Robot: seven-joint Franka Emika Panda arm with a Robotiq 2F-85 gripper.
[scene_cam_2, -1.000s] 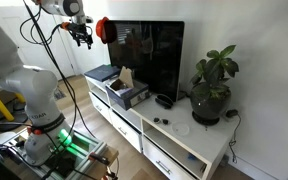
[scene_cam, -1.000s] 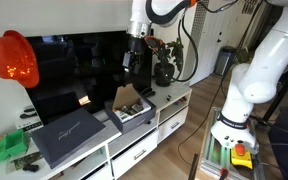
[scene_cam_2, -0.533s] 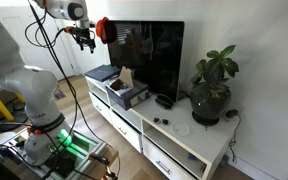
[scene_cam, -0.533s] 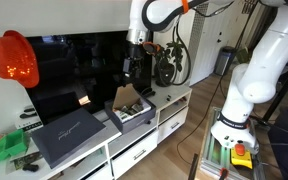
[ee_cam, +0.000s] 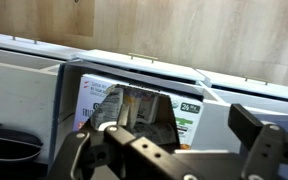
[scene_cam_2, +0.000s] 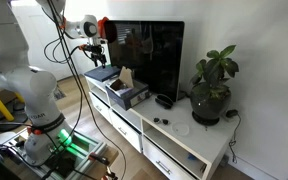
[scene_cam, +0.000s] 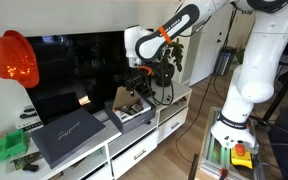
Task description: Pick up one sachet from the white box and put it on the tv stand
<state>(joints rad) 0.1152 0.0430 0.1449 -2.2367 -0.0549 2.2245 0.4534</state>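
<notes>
The robot next needs to lower its gripper, fingers spread, through the white box's open top onto the printed sachets inside, since the sachets show uncovered in the box's opening beneath the gripper.
The dark-grey box (scene_cam: 137,118) stands on the long white tv stand (scene_cam: 176,99), in front of the TV, and holds a white box with its tan cardboard lid up. It also shows in an exterior view (scene_cam_2: 130,97). My gripper (scene_cam: 135,88) hangs just above the box, open and empty, and shows in an exterior view (scene_cam_2: 97,59). In the wrist view the gripper (ee_cam: 169,150) has its dark jaws spread wide, with nothing between them. Below them are the dark-grey box's wall (ee_cam: 69,95) and the white box with printed sachets (ee_cam: 99,100) inside it.
A larger flat dark-grey box (scene_cam: 69,135) lies beside the open box. The TV screen (scene_cam: 79,65) stands close behind. An orange hat (scene_cam: 12,58), a green object (scene_cam: 9,148), a potted plant (scene_cam_2: 212,90) and small dark items (scene_cam_2: 166,100) are around the stand.
The arm has swung down from high above the TV. The gripper now hangs just over the open box. Nothing on the stand has moved.
</notes>
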